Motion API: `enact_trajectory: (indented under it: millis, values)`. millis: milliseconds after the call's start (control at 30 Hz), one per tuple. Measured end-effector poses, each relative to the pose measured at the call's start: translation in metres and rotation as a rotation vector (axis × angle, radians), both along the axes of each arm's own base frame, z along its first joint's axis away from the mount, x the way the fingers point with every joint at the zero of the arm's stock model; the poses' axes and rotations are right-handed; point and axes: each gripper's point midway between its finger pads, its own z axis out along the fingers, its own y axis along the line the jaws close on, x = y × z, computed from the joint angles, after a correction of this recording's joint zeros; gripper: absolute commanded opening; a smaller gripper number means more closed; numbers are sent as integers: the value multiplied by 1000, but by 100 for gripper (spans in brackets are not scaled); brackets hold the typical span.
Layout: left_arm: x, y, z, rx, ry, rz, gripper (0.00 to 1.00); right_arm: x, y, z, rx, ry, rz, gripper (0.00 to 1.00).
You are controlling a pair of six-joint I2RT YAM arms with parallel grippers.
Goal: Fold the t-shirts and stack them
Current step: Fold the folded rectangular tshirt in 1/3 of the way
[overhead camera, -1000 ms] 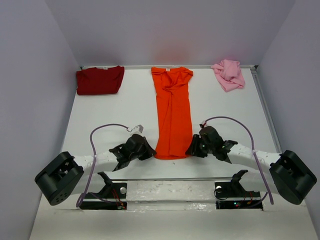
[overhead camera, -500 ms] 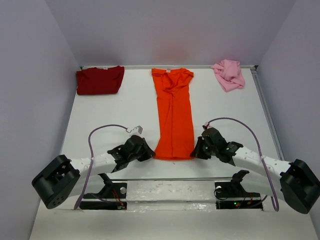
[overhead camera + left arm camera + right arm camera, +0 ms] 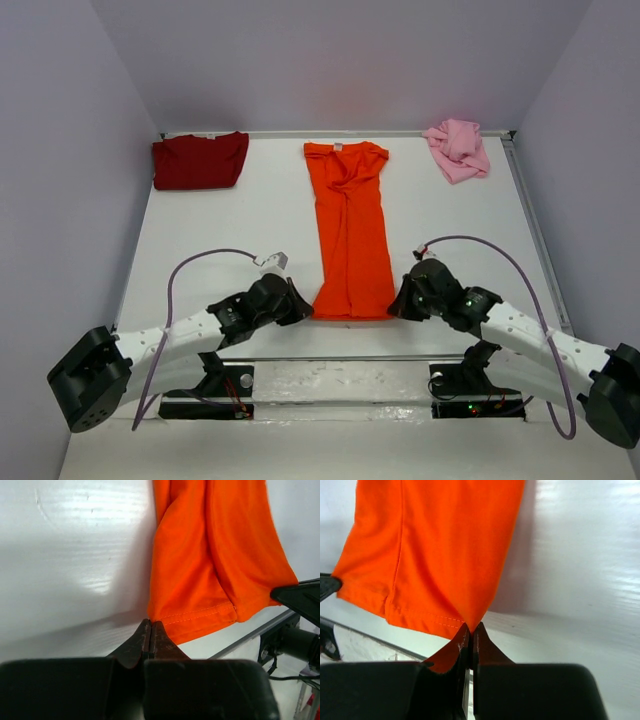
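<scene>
My right gripper will next rise, take its hem corner outward, then lower and release it onto the middle of the strip [image 3: 371, 219], as the shirt is still stretched long.
An orange t-shirt [image 3: 349, 225] lies folded lengthwise into a long strip down the middle of the table, collar at the far end. My left gripper [image 3: 303, 310] is shut on the hem's left corner [image 3: 151, 621]. My right gripper [image 3: 397, 307] is shut on the hem's right corner [image 3: 471, 625]. The hem [image 3: 200, 617] sags between the two corners, lifted just off the table. A dark red t-shirt [image 3: 199, 160] lies folded at the far left. A pale pink t-shirt [image 3: 457, 148] is crumpled at the far right.
The white table [image 3: 220, 240] ends in a metal rail [image 3: 350, 357] just in front of the hem. Grey walls close in on three sides. A looped cable [image 3: 205, 258] rises over each arm.
The right gripper has closed on the hem's right corner. The grippers have drawn slightly apart, pulling the orange shirt's hem wider.
</scene>
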Motion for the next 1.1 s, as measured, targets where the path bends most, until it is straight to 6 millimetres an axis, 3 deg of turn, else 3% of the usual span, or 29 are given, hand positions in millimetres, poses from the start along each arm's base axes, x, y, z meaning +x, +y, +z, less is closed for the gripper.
enact_trajectory:
  millis: [100,167,300,633,933,1100]
  values:
    - [13,-5,19,15,-43,15,0,21,-6,19,-58,-79,-39,0]
    - [29,-11,42,9,-105,36,0,38,-6,33,-94,-135,-66,0]
    - [56,-16,66,32,-187,73,0,67,-9,42,-188,-200,-111,0]
    - [104,-11,50,176,-213,102,0,117,-14,16,-432,-252,-168,0]
    - [155,-1,57,241,-252,139,0,171,5,26,-503,-340,-182,0]
    - [183,-6,64,261,-272,148,0,196,6,35,-519,-375,-189,0]
